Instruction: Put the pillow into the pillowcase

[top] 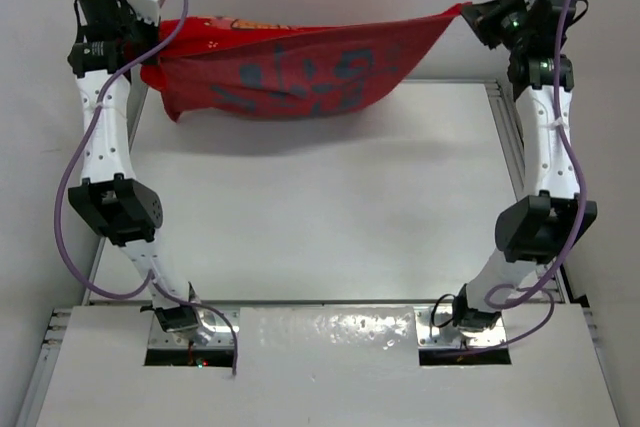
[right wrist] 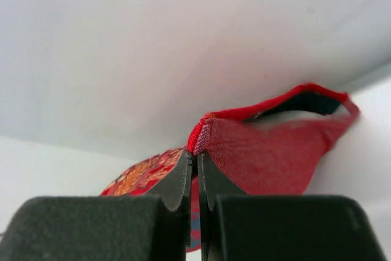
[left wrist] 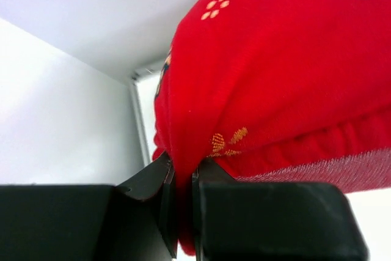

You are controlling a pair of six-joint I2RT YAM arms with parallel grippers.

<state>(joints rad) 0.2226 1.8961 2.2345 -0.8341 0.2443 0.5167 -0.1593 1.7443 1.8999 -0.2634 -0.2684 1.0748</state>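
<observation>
I should move my left gripper down and back toward my base to let go of the pillowcase's end. The bare tabletop is below my gripper and back that way.
The red pillowcase (top: 290, 72) hangs stretched in the air between both grippers above the far part of the table, bulging downward. My left gripper (top: 152, 39) is shut on its left end; the left wrist view shows red fabric (left wrist: 269, 65) pinched between the jaws. My right gripper (top: 470, 12) is shut on its right corner (right wrist: 198, 142), at the hem of the open mouth. In the right wrist view a strip of white, seemingly the pillow (right wrist: 287, 116), shows inside the opening. Elsewhere the pillow is hidden.
The white table (top: 330, 217) lies below the hanging case. White walls close in at the back and both sides. The arm bases sit at the near edge, with purple cables looping along both arms.
</observation>
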